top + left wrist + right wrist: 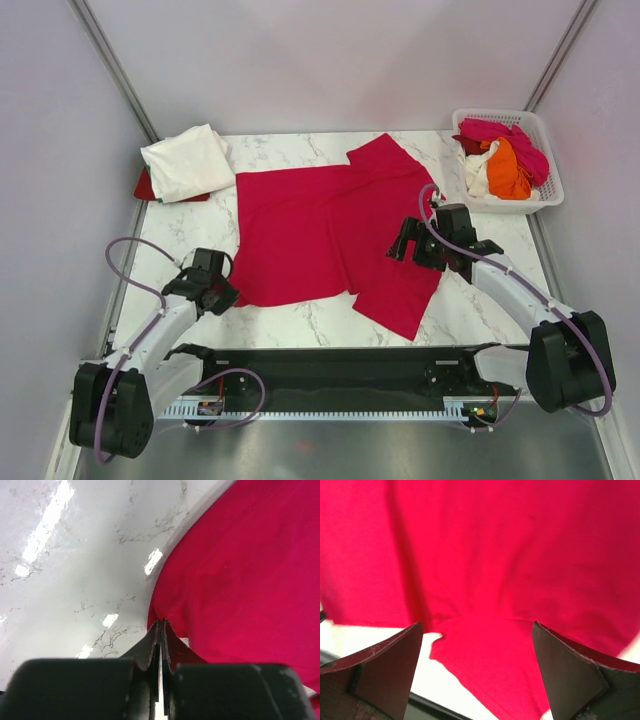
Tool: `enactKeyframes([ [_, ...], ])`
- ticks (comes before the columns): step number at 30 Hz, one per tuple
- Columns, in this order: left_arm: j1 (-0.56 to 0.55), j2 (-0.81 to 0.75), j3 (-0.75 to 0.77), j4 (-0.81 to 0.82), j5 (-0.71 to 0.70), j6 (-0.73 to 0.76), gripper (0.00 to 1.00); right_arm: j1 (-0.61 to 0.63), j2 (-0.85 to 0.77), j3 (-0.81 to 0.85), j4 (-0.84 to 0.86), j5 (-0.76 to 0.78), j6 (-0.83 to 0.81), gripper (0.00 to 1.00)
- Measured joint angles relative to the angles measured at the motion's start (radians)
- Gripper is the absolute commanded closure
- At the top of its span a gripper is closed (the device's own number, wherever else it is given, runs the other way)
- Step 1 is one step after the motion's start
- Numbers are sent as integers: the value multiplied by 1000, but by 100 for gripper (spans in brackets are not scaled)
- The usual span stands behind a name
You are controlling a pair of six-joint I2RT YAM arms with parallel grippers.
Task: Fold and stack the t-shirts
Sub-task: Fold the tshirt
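My right gripper should go back and down onto the end corner of the t-shirt's near sleeve, because my left gripper is already pinching the t-shirt's other near corner.
A large crimson-red t-shirt lies spread flat in the middle of the marble table, sleeves toward the right. My left gripper sits at its near left corner. In the left wrist view its jaws are shut together, pinching the edge of that corner of the red cloth. My right gripper hovers open over the shirt's right side, near a sleeve. The right wrist view shows the red cloth below its wide-apart fingers, with nothing held. A folded cream-white t-shirt rests at the far left.
A white lattice basket at the far right holds pink, orange and white shirts. A dark red folded piece peeks out beneath the cream shirt. Grey walls enclose the table on three sides.
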Motion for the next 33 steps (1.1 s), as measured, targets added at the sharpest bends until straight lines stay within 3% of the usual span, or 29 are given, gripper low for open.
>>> enactKeyframes([
  [7, -1, -27, 26, -1, 2, 5, 98, -26, -200, -83, -84, 234, 129, 2],
  [13, -1, -26, 80, 1, 12, 12, 98, 3, -293, -157, -138, 263, 220, 2],
  [22, -1, -37, 102, 5, 15, 14, 98, 309, -408, -284, -323, 279, 414, 2],
  [33, -1, -69, 100, 24, 16, 24, 98, 534, -391, -321, -342, 348, 576, 3],
])
